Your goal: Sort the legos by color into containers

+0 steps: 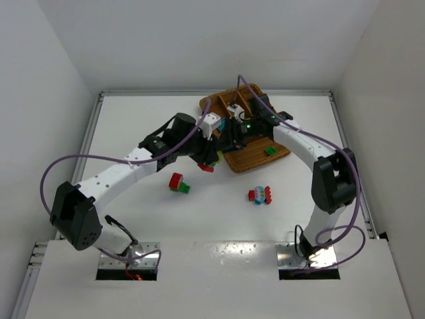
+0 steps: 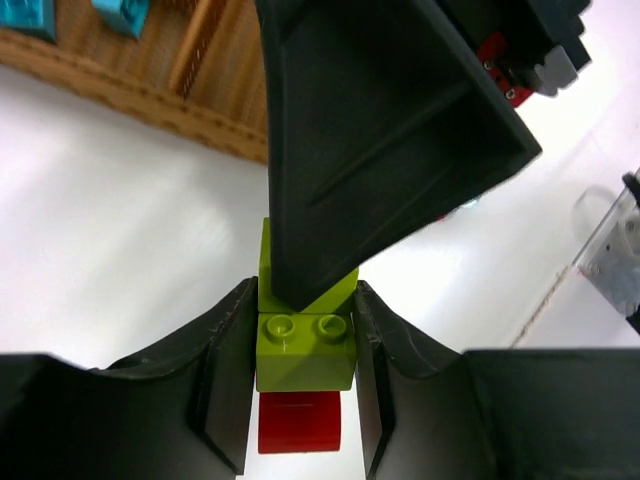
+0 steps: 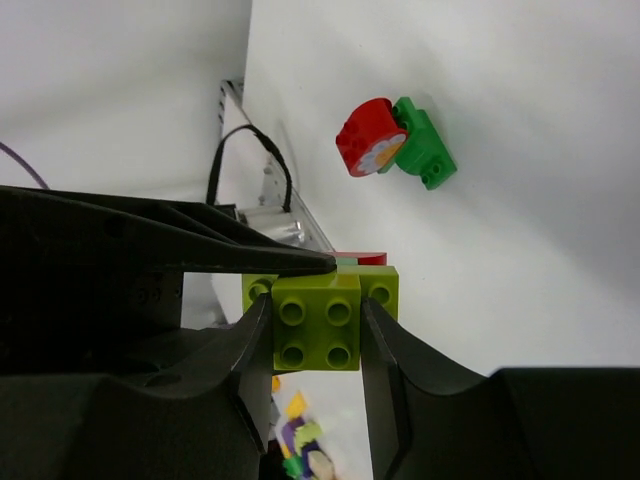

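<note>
My right gripper holds its yellow-green brick, and cyan bricks go in the tray's side section, so next it needs to move its brick outward to the tray's middle section (image 1: 232, 100) and release it there.
Both grippers meet at the wicker tray's (image 1: 255, 161) near-left corner and hold one clump of legos between them. In the left wrist view my left gripper (image 2: 305, 292) is shut on a yellow-green brick (image 2: 305, 352) that has a red brick (image 2: 298, 422) stuck under it. In the right wrist view my right gripper (image 3: 317, 305) is shut on a yellow-green four-stud brick (image 3: 318, 322) of the same clump, with a red piece (image 3: 362, 259) behind it. In the top view the clump (image 1: 214, 161) hangs high above the table between the left gripper (image 1: 210, 154) and the right gripper (image 1: 227, 142).
A red and green clump (image 1: 178, 183) lies on the table left of centre and also shows in the right wrist view (image 3: 395, 145). A mixed-colour clump (image 1: 261, 194) lies to the right. The tray holds a green brick (image 1: 270, 151) and cyan bricks (image 2: 120, 12).
</note>
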### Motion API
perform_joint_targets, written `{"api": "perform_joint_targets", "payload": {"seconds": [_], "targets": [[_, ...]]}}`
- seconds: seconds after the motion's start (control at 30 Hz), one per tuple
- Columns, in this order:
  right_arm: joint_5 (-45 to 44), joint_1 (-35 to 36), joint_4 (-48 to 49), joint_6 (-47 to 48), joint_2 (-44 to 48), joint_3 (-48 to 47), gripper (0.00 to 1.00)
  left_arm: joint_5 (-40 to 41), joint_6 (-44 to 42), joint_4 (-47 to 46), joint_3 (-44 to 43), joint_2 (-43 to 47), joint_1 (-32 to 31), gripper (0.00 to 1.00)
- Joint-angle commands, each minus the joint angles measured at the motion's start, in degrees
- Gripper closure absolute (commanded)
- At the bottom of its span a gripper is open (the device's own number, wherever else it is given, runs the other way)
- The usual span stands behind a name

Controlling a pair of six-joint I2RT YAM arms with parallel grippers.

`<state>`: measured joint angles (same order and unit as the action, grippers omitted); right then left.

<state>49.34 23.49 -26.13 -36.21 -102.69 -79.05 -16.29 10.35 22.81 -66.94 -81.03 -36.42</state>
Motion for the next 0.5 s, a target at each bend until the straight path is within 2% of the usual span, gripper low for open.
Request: {"api": "perform_joint_targets", "payload": {"seconds": [0.0, 0.1, 0.37, 0.47], "targets": [[-2.0, -6.2, 3.4, -1.3, 0.0, 0.3, 0.77, -0.8, -0.1, 1.7, -1.2, 0.7, 0.5, 1.0], [-5.7, -7.5, 2.1, -1.3, 0.0, -1.1, 0.77, -0.8, -0.1, 1.7, -1.2, 0.7, 1.0, 1.0], [-7.5, -9.7, 7.5, -6.2, -3.8, -2.8, 0.77, -2.6, -0.6, 1.7, -1.2, 0.2, 2.1, 1.0], [-11.3, -10.2, 6.3, -6.2, -5.6, -3.7, 0.77, -2.6, -0.6, 1.7, -1.2, -0.4, 3.2, 1.0]]}}
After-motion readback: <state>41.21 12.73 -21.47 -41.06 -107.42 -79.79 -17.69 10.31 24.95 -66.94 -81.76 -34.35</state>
